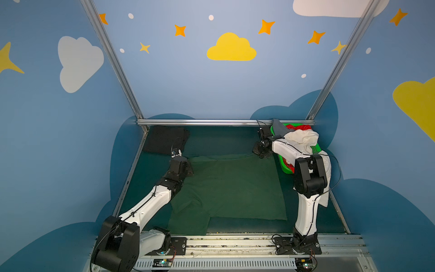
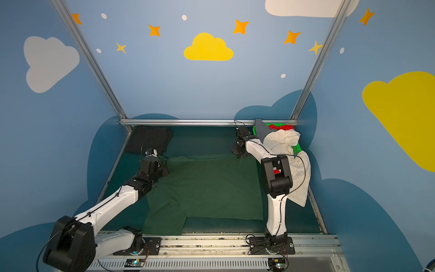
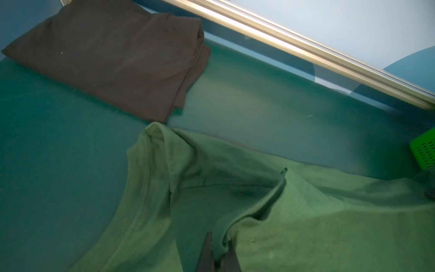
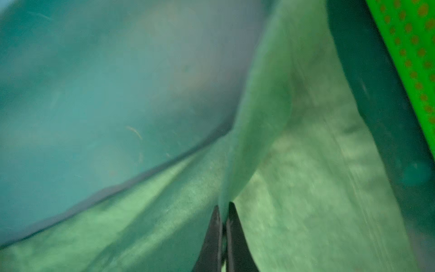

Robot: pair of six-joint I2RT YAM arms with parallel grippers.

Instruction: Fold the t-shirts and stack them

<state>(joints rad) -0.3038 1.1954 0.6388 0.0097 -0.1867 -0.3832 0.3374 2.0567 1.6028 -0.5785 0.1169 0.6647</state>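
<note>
I should move my left gripper gently down and a little back to let go of the raised fold, because the dark green t-shirt's flat cloth (image 1: 193, 179) is just below the gripper.
A dark green t-shirt (image 1: 230, 188) (image 2: 207, 188) lies spread over the middle of the table. My left gripper (image 3: 220, 242) is shut on a raised fold of it (image 3: 256, 207) near the collar, at the shirt's far left corner. At the far right corner my right gripper (image 4: 224, 206) (image 1: 261, 153) is shut on another pinched ridge of the same cloth (image 4: 254, 131). A folded black t-shirt (image 1: 164, 139) (image 3: 113, 61) rests in the far left corner. A cream-white t-shirt (image 1: 303, 139) hangs over the basket's side and behind my right arm. Red (image 1: 303, 127) and grey (image 1: 279, 128) t-shirts poke out of the basket.
A bright green mesh basket (image 1: 315, 148) (image 4: 409, 47) stands at the far right, close beside my right gripper. A metal rail (image 1: 211, 122) bounds the table at the back, and frame posts rise from both far corners. The arm bases sit on the front rail.
</note>
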